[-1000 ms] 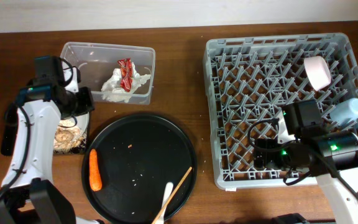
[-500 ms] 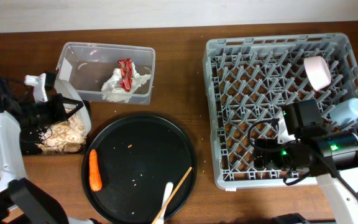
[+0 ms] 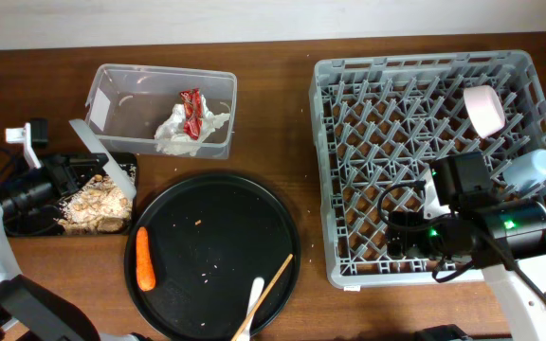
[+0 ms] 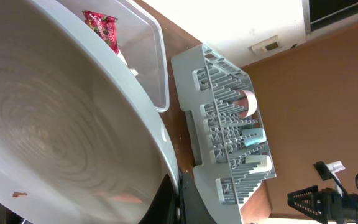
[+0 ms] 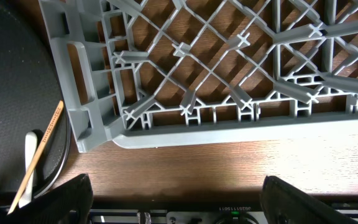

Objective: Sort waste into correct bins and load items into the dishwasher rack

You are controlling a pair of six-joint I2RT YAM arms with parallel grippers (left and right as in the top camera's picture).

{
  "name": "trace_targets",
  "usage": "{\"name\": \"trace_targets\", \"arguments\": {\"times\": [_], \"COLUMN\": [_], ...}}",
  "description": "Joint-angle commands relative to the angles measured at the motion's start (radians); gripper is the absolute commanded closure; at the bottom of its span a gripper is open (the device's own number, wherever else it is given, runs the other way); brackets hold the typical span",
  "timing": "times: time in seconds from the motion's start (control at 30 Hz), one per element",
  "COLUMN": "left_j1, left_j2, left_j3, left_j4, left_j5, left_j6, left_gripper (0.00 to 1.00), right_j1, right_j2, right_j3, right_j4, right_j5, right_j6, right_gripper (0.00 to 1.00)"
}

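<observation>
The round black tray's middle (image 3: 229, 224) is bare. My left gripper will next carry the white plate (image 3: 102, 159) past the carrot, turn it flat and lower it there for release.
My left gripper (image 3: 88, 170) is shut on the white plate (image 3: 102, 159) and holds it tilted on edge over the shallow black tray (image 3: 27, 230), which holds beige food scraps (image 3: 93, 206). The plate (image 4: 55, 124) fills the left part of the left wrist view. The clear tub (image 3: 121, 90) holds white napkins (image 3: 183, 133) and the red wrapper (image 3: 191, 106). The carrot (image 3: 144, 259) and white fork (image 3: 252, 301) lie on the round black tray. The grey rack (image 3: 387, 123) holds the pinkish bowl (image 3: 484, 109) and light blue cup (image 3: 531, 169). My right gripper (image 5: 179, 205) is open and empty at the rack's front edge.
The large round black tray (image 3: 216, 237) sits between the bins and the rack, with a wooden stick (image 3: 271, 284) beside the fork. The right arm (image 3: 472, 223) lies over the rack's front right corner.
My left arm has drawn back to the left with the plate, uncovering the food scraps in the black tray. The right arm has not moved.
</observation>
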Motion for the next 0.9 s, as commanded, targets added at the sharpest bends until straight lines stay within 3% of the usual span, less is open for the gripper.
{"name": "trace_targets", "arguments": {"times": [0.0,0.13,0.3,0.5,0.63,0.73,0.8,0.83,0.87], "left_j1": [0.008,-0.075,-0.563,-1.022,-1.187,-1.219,-1.220,-1.220,-1.220], "left_j2": [0.010,-0.006,-0.011,0.004,0.100,0.137,0.154,0.171,0.175], "left_j3": [0.021,0.021,0.021,0.019,0.018,0.018,0.018,0.018,0.018], "left_j4": [-0.015,-0.124,-0.229,-0.068,-0.009,0.030,0.053,0.052,0.051], "left_j5": [0.066,0.034,-0.294,-0.916,-0.948,-0.963,-0.963,-0.963,-0.963], "left_j6": [0.024,0.080,0.086,-0.424,-0.507,-0.521,-0.521,-0.521,-0.521], "left_gripper": [1.00,0.99,0.99,1.00,1.00,0.98,0.88,0.78,0.78], "right_j1": [0.004,0.004,0.004,0.004,0.004,0.004,0.004,0.004,0.004], "right_j2": [-0.006,-0.006,-0.006,-0.006,-0.006,-0.006,-0.006,-0.006,-0.006], "right_j3": [-0.007,-0.007,-0.008,-0.007,-0.008,-0.007,-0.008,-0.007,-0.007], "right_j4": [-0.007,-0.007,-0.007,-0.007,-0.008,-0.014,-0.021,-0.027,-0.028], "right_j5": [0.013,0.013,0.013,0.012,0.012,0.012,0.012,0.012,0.012], "right_j6": [0.010,0.026,0.028,0.040,0.039,0.039,0.039,0.039,0.039], "right_gripper": [0.10,0.10,0.09,0.09,0.09,0.09,0.09,0.09,0.09]}}
